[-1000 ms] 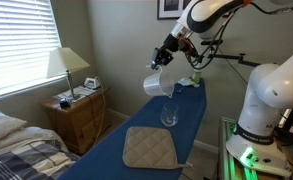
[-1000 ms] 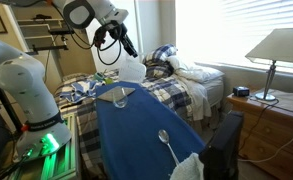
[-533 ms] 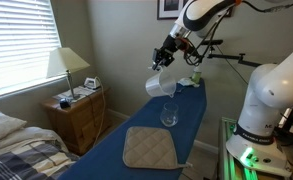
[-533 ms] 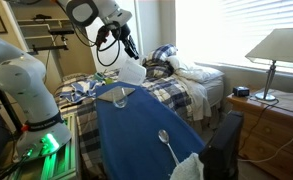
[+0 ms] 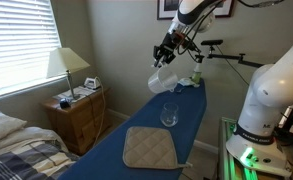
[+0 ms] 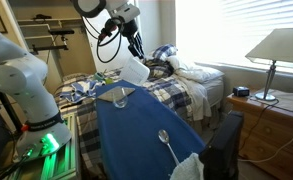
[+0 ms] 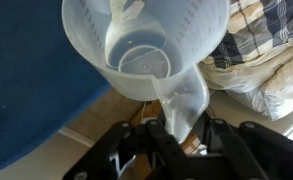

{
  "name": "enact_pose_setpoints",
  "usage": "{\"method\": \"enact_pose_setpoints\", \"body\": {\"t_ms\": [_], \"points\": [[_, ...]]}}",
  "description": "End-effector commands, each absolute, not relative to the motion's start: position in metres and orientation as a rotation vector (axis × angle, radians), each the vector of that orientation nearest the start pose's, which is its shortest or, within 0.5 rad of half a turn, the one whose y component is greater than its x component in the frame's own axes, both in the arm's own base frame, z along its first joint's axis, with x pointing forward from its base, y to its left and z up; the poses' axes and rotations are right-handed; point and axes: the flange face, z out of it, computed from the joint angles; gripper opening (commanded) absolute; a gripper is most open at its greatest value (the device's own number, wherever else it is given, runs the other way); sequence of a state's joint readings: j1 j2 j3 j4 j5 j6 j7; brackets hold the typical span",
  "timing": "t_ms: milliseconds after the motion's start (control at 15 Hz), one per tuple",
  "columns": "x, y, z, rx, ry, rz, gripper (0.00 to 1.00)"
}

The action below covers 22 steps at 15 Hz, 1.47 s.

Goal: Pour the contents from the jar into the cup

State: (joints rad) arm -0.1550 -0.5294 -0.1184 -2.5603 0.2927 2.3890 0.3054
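Note:
Next, my gripper turns the tilted jar upright, lowers it onto the bare blue board between cup and spoon (image 6: 135, 120) below and releases the handle tab.
The jar (image 5: 163, 80) is a frosted whitish container. My gripper (image 5: 170, 52) is shut on it and holds it tilted in the air above the blue board; it also shows in an exterior view (image 6: 134, 70). In the wrist view the jar (image 7: 146, 45) fills the top, its open mouth faces the camera, and my gripper (image 7: 181, 135) clamps its handle. The cup (image 5: 169, 115), a small clear glass, stands upright on the blue board (image 5: 136, 125), below and nearer than the jar. It looks small in an exterior view (image 6: 163, 136).
A beige pot holder (image 5: 151, 147) lies on the near end of the board. A white and green thing (image 5: 192, 82) sits at the far end. A nightstand with a lamp (image 5: 68, 70) and a bed (image 6: 191, 75) stand beside the board.
The arm has lifted and shifted a little toward the far end of the board, carrying the tilted jar with it. The cup has not moved.

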Motion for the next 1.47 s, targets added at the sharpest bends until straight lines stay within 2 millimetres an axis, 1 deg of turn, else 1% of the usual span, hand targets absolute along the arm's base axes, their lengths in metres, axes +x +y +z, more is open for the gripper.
{"method": "enact_pose_setpoints", "body": {"t_ms": [0,400,667,800,933,1400], "points": [[0.402,-0.149,0.476,-2.546,1.2,-0.355,0.09],[0.391,-0.204,0.466,-2.412,1.438,-0.201,0.09],[0.381,-0.239,0.45,-2.294,1.593,-0.1,0.08],[0.375,-0.253,0.436,-2.247,1.667,-0.055,0.09],[0.37,-0.262,0.422,-2.19,1.712,-0.002,0.09],[0.363,-0.281,0.383,-1.996,1.815,0.113,0.08]]}}
